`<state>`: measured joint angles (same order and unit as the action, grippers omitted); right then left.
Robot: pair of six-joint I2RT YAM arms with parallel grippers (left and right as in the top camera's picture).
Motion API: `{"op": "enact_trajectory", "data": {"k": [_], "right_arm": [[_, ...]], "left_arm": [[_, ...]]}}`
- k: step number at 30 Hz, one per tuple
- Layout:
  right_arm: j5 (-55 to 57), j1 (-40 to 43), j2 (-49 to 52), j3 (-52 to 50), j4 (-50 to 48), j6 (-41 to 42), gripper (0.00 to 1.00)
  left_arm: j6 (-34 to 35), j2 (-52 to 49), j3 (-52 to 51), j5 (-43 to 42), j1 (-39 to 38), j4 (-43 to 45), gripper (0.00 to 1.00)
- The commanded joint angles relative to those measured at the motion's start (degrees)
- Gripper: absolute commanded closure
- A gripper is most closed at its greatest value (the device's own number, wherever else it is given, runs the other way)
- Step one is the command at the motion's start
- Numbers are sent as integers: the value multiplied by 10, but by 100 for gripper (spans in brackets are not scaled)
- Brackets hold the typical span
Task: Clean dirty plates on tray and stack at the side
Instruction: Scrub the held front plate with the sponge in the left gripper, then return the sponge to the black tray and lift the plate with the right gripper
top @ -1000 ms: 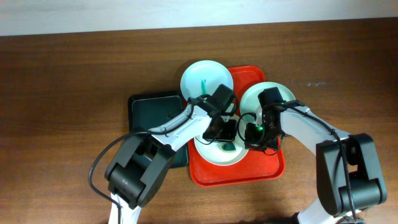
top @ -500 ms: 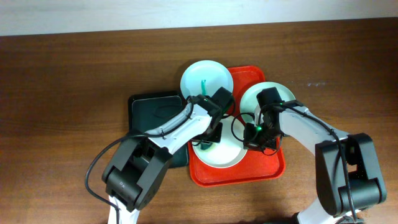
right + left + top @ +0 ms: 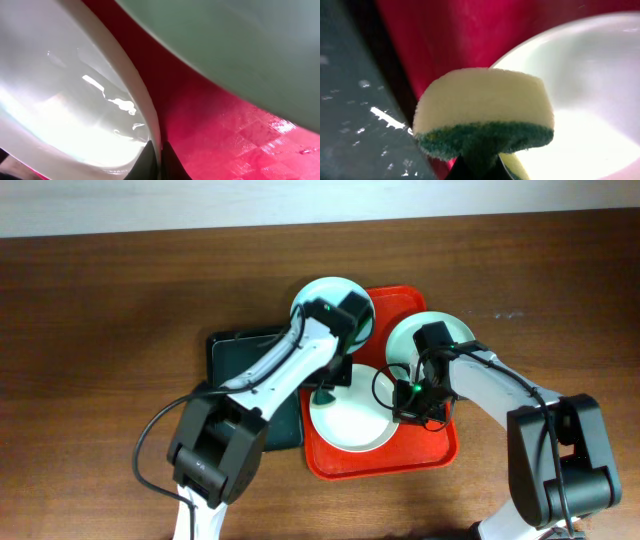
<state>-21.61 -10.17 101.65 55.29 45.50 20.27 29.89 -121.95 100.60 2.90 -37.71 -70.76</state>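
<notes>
The robot should next move its left gripper off the plate to release the sponge (image 3: 485,107) in the black tray (image 3: 360,110), since the tray is to the gripper's left in the overhead view.
The red tray (image 3: 385,460) holds a white plate (image 3: 352,420) at its front, whose centre shows no smear. My left gripper (image 3: 325,393) is shut on a yellow-and-green sponge (image 3: 485,107) at that plate's left rim, over the edge of the tray (image 3: 445,45). My right gripper (image 3: 407,395) is shut on the plate's right rim, with both fingertips (image 3: 159,155) pinching the edge of the plate (image 3: 65,90). A second plate (image 3: 430,335) lies at the tray's back right, under my right arm. A third plate (image 3: 315,300) lies at the back left, partly under my left arm.
A black tray (image 3: 240,360) sits on the brown table just left of the red tray and also shows in the left wrist view (image 3: 355,100). The back-right plate fills the upper right of the right wrist view (image 3: 240,50). Cables loop between the arms.
My left gripper has carried the sponge from the front plate's centre to its left rim. The right gripper has stayed on the rim.
</notes>
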Motion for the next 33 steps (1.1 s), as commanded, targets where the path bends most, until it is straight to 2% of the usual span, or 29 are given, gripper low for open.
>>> {"op": "enact_trajectory", "data": {"k": [1, 5, 9, 17, 21, 22, 23, 25, 28, 31, 33], "right_arm": [[43, 0, 15, -6, 12, -40, 96], [43, 0, 15, -6, 10, -40, 96], [43, 0, 15, -6, 9, -40, 96], [43, 0, 15, -6, 5, -40, 95], [43, 0, 15, -6, -14, -40, 94], [43, 0, 15, -6, -14, -39, 94], [43, 0, 15, -6, -14, -39, 95], [43, 0, 12, -4, -5, -40, 96], [59, -1, -7, 5, 15, -39, 96], [97, -10, -37, 24, 47, -39, 96], [118, -27, -66, 51, 80, -39, 96]], "left_arm": [[3, 38, 49, 9, 21, -54, 100], [3, 85, 48, 72, 74, -109, 100], [-2, 97, 31, 81, 137, -137, 100], [-41, 97, -171, 30, 182, 43, 100], [-41, 99, -183, 23, 202, 65, 100], [-47, 101, -182, 18, 206, 67, 95], [-61, 104, -180, 3, 210, 69, 83], [-91, 123, -176, -45, 222, 69, 36], [-96, 162, -176, -56, 237, 63, 21], [-103, 219, -176, -58, 257, 54, 18], [-103, 266, -176, -58, 274, 43, 11]]}}
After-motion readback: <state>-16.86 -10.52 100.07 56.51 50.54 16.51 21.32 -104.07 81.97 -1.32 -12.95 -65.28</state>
